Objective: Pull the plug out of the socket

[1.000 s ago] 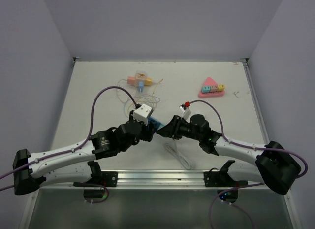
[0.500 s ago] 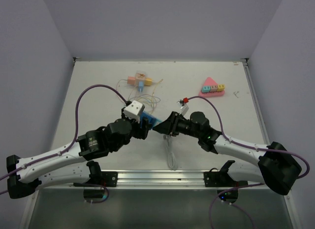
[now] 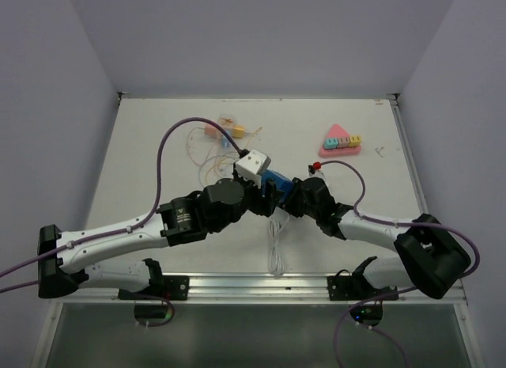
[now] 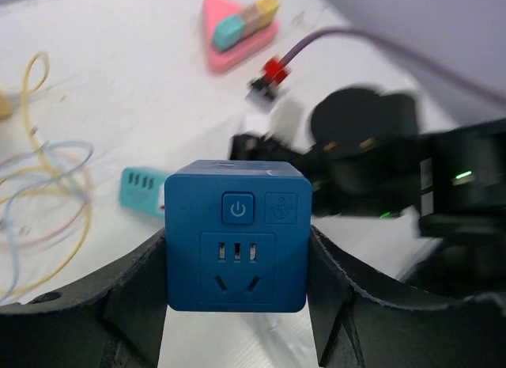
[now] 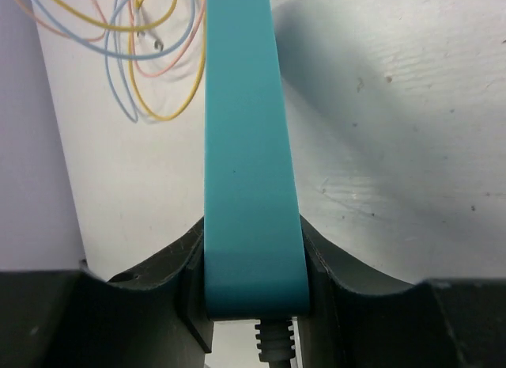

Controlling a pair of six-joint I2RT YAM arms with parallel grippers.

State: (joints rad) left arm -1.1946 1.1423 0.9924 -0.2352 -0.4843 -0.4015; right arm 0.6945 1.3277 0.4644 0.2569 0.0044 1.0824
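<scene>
The far end of the socket is free, so my left gripper will go down next to let go of the plug [image 3: 278, 180] on the tabletop, by the white cable below the gripper.
My left gripper [image 4: 236, 257] is shut on a dark blue cube plug [image 4: 236, 237], whose front face shows a power button and empty holes. In the top view this gripper [image 3: 273, 186] holds the blue plug above the table's middle. My right gripper [image 5: 253, 265] is shut on a teal socket [image 5: 245, 146], with its ribbed cable collar [image 5: 274, 344] below. The socket's far end is free, with no plug on it. In the left wrist view the teal socket pokes out left from behind the blue plug. The right gripper [image 3: 289, 203] sits just right of the blue plug.
A white cable [image 3: 275, 253] trails toward the near edge. Loose coloured wires [image 3: 209, 150] and a small yellow-pink block piece [image 3: 225, 129] lie at the back left. A pink triangle toy [image 3: 341, 140] sits at the back right. Walls bound the table on three sides.
My left gripper has swung right and toward the back with the blue plug. My right gripper has drawn back to the right with the teal socket.
</scene>
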